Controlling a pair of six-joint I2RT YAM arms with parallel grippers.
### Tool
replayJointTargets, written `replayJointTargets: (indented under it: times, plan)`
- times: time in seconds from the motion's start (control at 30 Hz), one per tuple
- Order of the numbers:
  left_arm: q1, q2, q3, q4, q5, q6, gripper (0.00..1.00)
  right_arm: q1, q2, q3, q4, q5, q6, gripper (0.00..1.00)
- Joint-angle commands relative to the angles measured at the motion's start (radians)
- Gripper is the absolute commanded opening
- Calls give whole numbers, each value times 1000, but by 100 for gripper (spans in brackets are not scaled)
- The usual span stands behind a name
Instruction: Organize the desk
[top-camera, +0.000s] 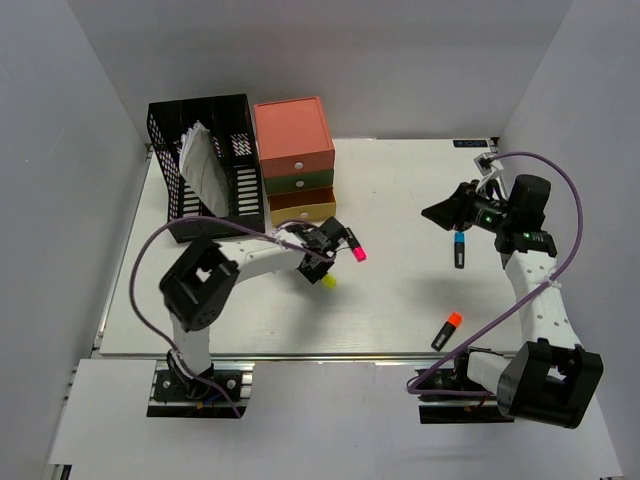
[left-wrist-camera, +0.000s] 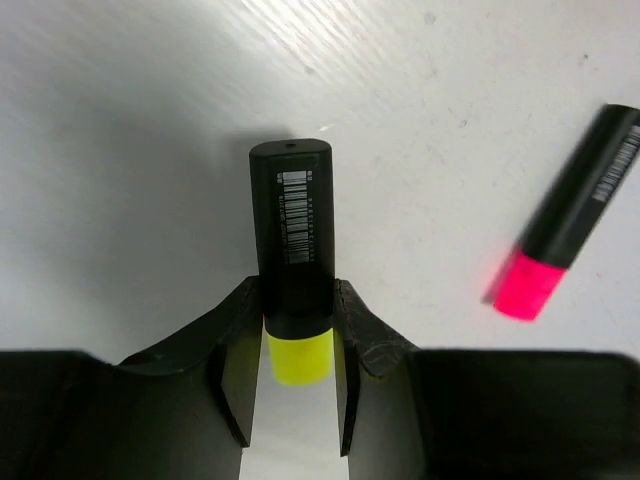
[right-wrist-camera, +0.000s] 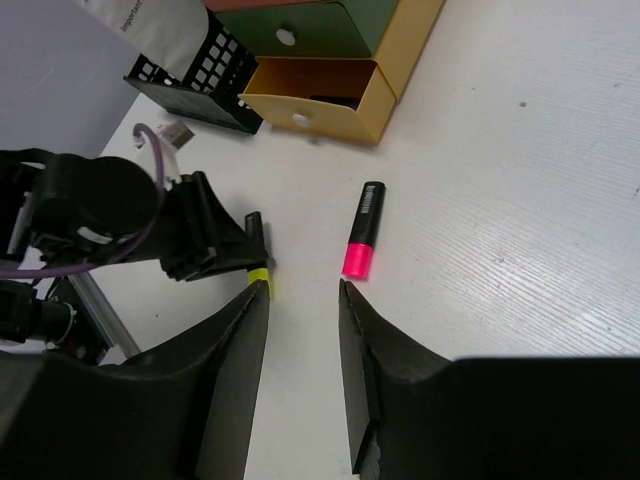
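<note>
The yellow bottom drawer (top-camera: 303, 199) is already open, so my left gripper should next move up and outward, then over the drawer, and release the black highlighter inside.
Above the white desk (top-camera: 400, 290), a yellow-capped black highlighter (left-wrist-camera: 291, 230) is held up left of centre. My left gripper (left-wrist-camera: 297, 300) is shut on it, both fingers pressed against the barrel just above the cap; in the top view this left gripper (top-camera: 325, 268) reaches down over the highlighter (top-camera: 328, 280). A pink-capped highlighter (top-camera: 355, 247) lies just right of it, untouched. My right gripper (right-wrist-camera: 303, 290) hangs open and empty above the desk's right side (top-camera: 445, 213). A blue-capped highlighter (top-camera: 459, 248) lies below it, and an orange-capped one (top-camera: 447, 330) lies near the front edge.
A coral, green and yellow drawer unit (top-camera: 295, 160) stands at the back left, its yellow bottom drawer (right-wrist-camera: 320, 95) pulled open. Beside it is a black mesh file rack (top-camera: 205, 150) holding papers. Grey walls close in the desk on three sides.
</note>
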Motion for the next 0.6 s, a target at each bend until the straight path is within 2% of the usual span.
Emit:
replayJointTargets:
  times: [0.0, 0.07, 0.17, 0.37, 0.57]
  plan:
    - [15, -196, -105, 161, -113, 103, 0, -5, -19, -8, 41, -45, 10, 40]
    - [24, -260, -142, 191, -168, 103, 0, -5, -17, -11, 41, -45, 10, 40]
    - [37, -270, -91, 181, -203, 97, 0, -7, -17, -14, 42, -42, 10, 40]
    - [98, -184, 64, 158, -254, 49, 0, -8, -13, -18, 44, -36, 12, 39]
    - [156, -95, 160, 141, -269, -109, 1, -11, -10, -19, 47, -33, 10, 39]
